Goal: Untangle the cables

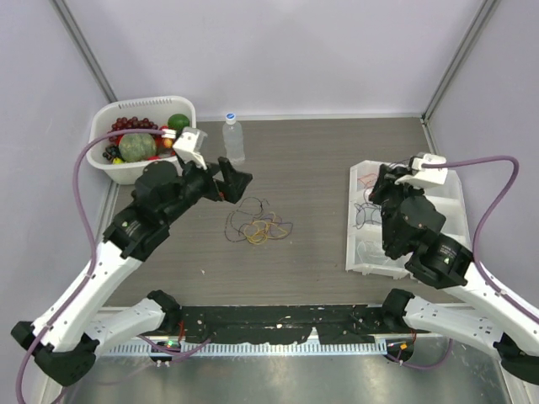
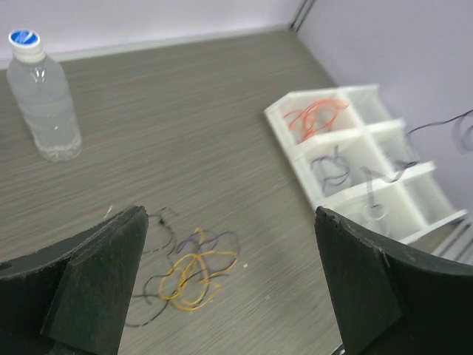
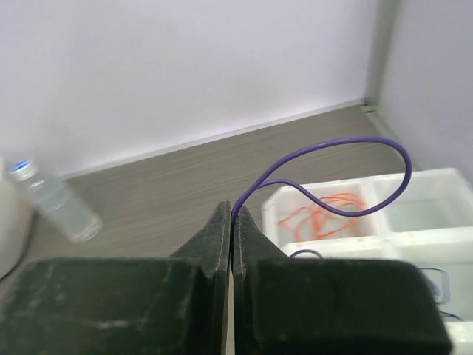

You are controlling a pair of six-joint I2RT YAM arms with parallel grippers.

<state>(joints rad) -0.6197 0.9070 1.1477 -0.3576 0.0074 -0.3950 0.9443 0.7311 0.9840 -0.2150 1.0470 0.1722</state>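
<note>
Next, the right gripper lowers first, tipping its fingers downward, to get the purple cable into the tray (image 1: 350,227) section just nearer than the red-orange cables (image 2: 318,115).
A loose tangle of thin cables (image 1: 257,225), yellow, purple and black, lies on the table's middle. In the left wrist view the tangle (image 2: 188,274) lies below and between my fingers. My left gripper (image 1: 236,181) (image 2: 229,222) is open and empty, hovering just up-left of the tangle. My right gripper (image 1: 376,187) (image 3: 231,214) is shut on a purple cable (image 3: 347,140) that loops up and right from its tips. It hangs over the white divided tray (image 1: 350,227). The tray (image 2: 295,159) (image 3: 414,181) holds red-orange cables (image 2: 318,115) (image 3: 325,214) in one compartment and dark cables (image 2: 332,166) in others.
A clear water bottle (image 1: 233,139) (image 2: 44,96) (image 3: 55,200) stands behind the tangle. A white basket (image 1: 118,114) of fruit sits at the back left. Walls close the table at the back and on both sides.
</note>
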